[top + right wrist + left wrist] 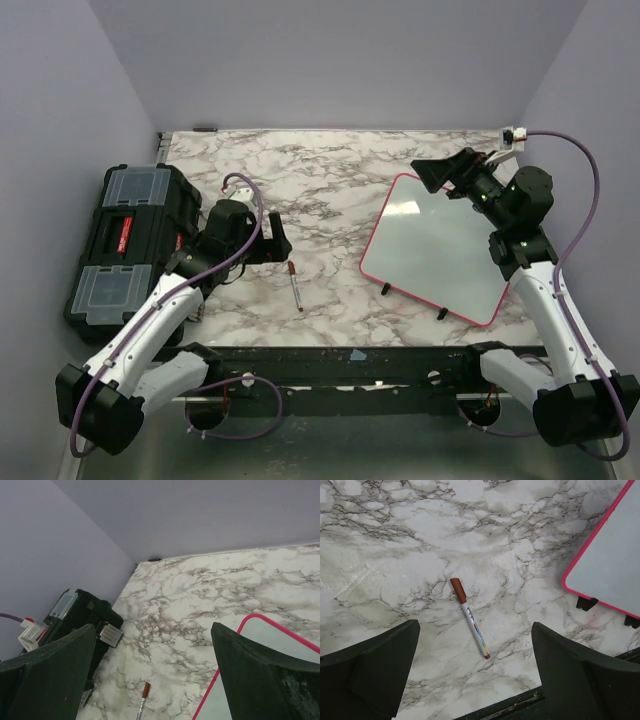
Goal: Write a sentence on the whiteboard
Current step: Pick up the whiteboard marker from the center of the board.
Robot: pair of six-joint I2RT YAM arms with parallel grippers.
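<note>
The marker's white body beside its cap gets my left gripper next, lowered toward the right in the top view, since that keeps the red-brown cap uncovered.
The whiteboard (pixel 435 250) with its pink-red frame lies flat on the right of the marble table, and its surface is blank; no sentence shows on it. It also shows in the left wrist view (pixel 615 565) and the right wrist view (pixel 272 637). A white marker with a red-brown cap (pixel 295 286) lies on the table left of the board, also seen from the left wrist (pixel 470 625) and the right wrist (pixel 144 697). My left gripper (pixel 268 242) hovers open and empty above the marker (pixel 475 627). My right gripper (pixel 448 172) is open and empty over the board's far left corner (pixel 153 626).
A black toolbox (pixel 125 240) with clear lid compartments stands at the left table edge, also visible from the right wrist (pixel 75 612). Grey walls close in the table on three sides. A black rail (pixel 350 365) runs along the near edge.
</note>
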